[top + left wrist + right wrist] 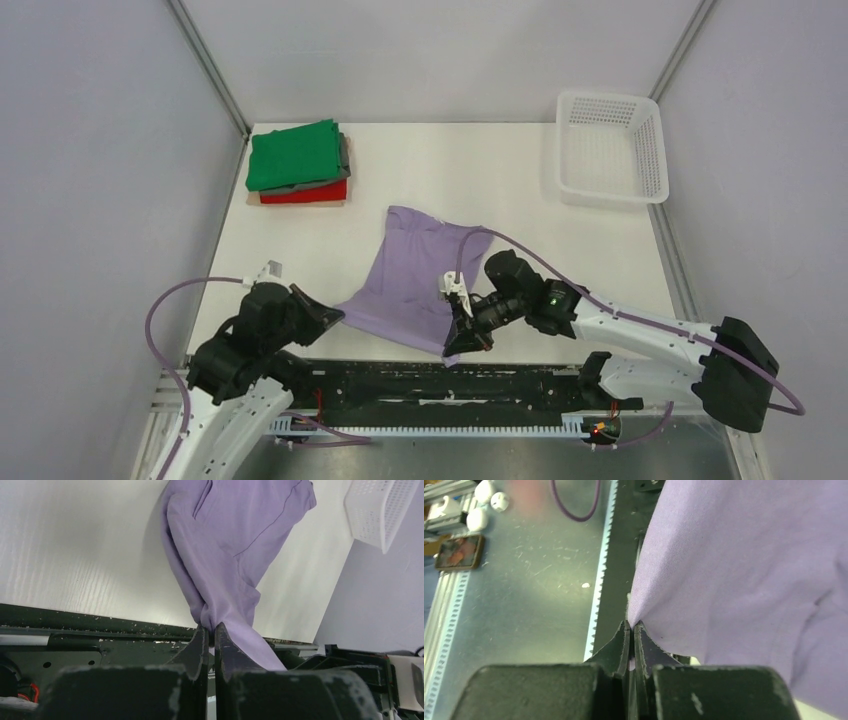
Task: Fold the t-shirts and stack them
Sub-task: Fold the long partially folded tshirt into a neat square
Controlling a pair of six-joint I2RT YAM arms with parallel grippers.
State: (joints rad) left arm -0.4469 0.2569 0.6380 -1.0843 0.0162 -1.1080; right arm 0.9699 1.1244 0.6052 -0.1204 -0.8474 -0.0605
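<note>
My left gripper will carry its near corner outward over the t-shirt's far corner by the pile and let it go, as both near corners are pinched now.
A lavender t-shirt (412, 280) lies rumpled on the white table, its near edge reaching the front rail. My left gripper (335, 316) is shut on its near left corner; the left wrist view has the cloth (225, 555) bunched between the closed left gripper (211, 628). My right gripper (458, 340) is shut on the near right corner, and in the right wrist view the fabric (734, 565) is pinched at the tips of the right gripper (632, 626). A folded pile sits at the back left: green t-shirt (293, 155) on top, grey (344, 152) and red (310, 193) beneath.
A white mesh basket (610, 148) stands at the back right corner of the table (500, 180). The black rail (430, 385) runs along the near edge between the arm bases. Grey walls close in both sides.
</note>
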